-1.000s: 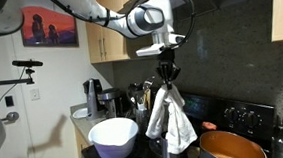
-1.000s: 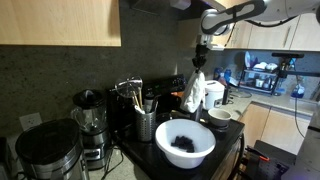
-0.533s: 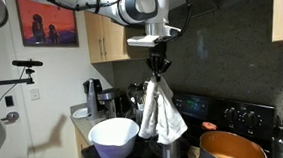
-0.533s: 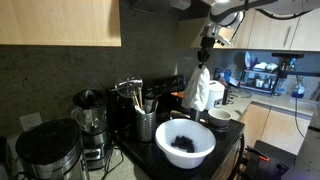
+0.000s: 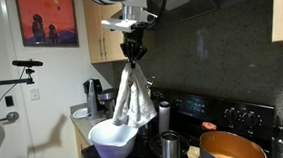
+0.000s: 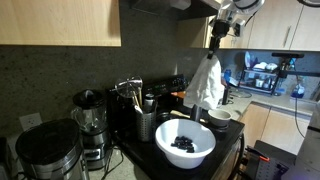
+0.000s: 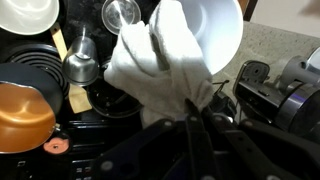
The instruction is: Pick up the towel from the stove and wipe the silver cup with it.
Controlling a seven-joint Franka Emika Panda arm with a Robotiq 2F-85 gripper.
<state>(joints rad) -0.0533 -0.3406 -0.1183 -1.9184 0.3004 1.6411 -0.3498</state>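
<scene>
My gripper should move down next toward the gap between white bowl (image 5: 114,139) and silver cup below it and let go of the towel, because the towel's hem hangs in midair.
My gripper (image 5: 131,50) is shut on the top of a white towel (image 5: 133,100), which hangs free in the air above the white bowl (image 5: 114,139). It also shows in an exterior view (image 6: 215,42) with the towel (image 6: 207,85) dangling under it. A silver cup (image 5: 171,147) stands on the stove to the right of the towel, apart from it. In the wrist view the towel (image 7: 155,60) hangs from my fingers (image 7: 190,128), with the silver cup (image 7: 82,65) to its left.
An orange pot (image 5: 232,148) sits on the black stove (image 5: 224,118). The white bowl (image 6: 185,143) holds dark bits. A smaller steel cup (image 7: 122,14), a utensil holder (image 6: 146,122), a blender (image 6: 88,118) and a second white bowl (image 7: 25,12) stand around.
My gripper has risen and carried the towel sideways, from above the silver cup to above the white bowl. The towel now hangs clear of the stove.
</scene>
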